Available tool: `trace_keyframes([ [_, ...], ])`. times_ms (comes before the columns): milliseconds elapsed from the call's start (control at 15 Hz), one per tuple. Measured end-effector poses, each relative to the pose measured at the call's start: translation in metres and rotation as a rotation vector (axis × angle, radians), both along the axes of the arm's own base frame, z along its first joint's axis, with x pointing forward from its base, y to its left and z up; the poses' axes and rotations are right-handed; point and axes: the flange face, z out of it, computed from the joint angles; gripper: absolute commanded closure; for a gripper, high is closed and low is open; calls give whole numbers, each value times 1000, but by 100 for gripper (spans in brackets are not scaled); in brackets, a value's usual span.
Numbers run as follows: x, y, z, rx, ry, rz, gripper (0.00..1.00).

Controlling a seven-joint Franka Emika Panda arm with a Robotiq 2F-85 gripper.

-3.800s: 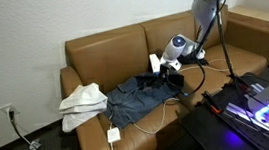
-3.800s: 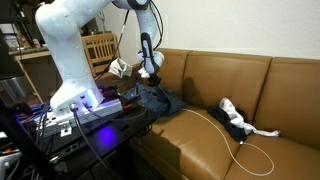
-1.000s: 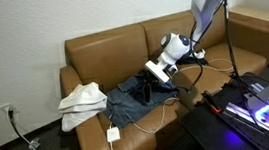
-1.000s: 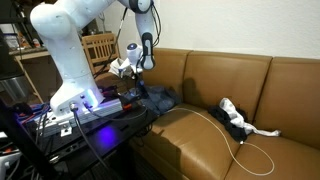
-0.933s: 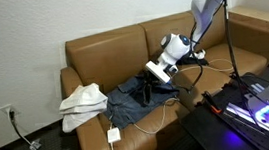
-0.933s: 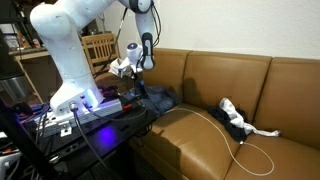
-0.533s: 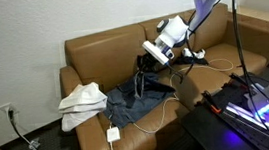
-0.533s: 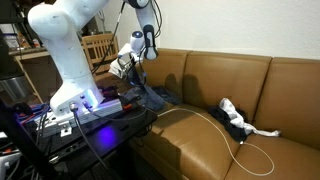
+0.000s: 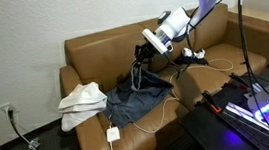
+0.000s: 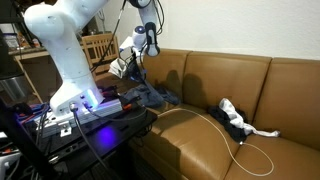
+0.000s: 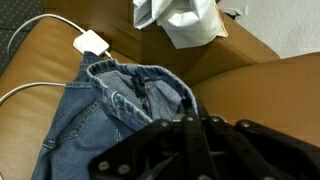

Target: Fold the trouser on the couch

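My gripper moves down onto the heap of jeans (image 9: 149,85) by the couch (image 9: 102,53) back next and releases the fold of denim leg, since it still hangs above the seat.
The trouser (image 9: 135,97), dark blue denim jeans, lies crumpled on the end seat of the tan leather couch (image 9: 102,53). A strip of denim runs up from the heap to my gripper (image 9: 145,51), which is shut on it above the seat, near the couch back. In an exterior view the gripper (image 10: 133,63) hangs over the jeans (image 10: 152,97) at the near end of the couch (image 10: 225,75). The wrist view looks down on the waistband of the jeans (image 11: 115,105). There the fingers of the gripper (image 11: 192,124) are pressed together on fabric.
A white and cream cloth bundle (image 9: 81,102) lies over the couch arm beside the jeans and also appears in the wrist view (image 11: 185,20). A white charger (image 9: 113,135) with its cable (image 11: 30,30) rests on the seat front. The robot's base table (image 10: 90,115) stands against the couch.
The gripper has risen and shifted toward the couch back, still shut, drawing a strip of the jeans up off the heap.
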Motion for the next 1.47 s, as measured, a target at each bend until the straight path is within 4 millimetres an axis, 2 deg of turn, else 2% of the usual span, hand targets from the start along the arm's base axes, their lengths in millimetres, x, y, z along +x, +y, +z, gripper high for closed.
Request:
trace_keyframes([
  [200,6,-6,4,36,24,-51,99],
  [467,25,-40,1,93,82,-190,99],
  [600,38,-46,-19,48,98,-244,99],
  [733,43,-37,-48,-7,122,-257,95],
  [867,41,-29,-46,7,125,-248,95],
  [933,43,-33,-43,11,122,-255,99],
  [1067,46,-39,-42,12,119,-265,99],
  [1200,40,-35,-51,0,135,-255,99],
  [1333,23,-14,-72,-19,189,-221,99],
  [1467,-4,19,-97,-38,248,-172,99],
])
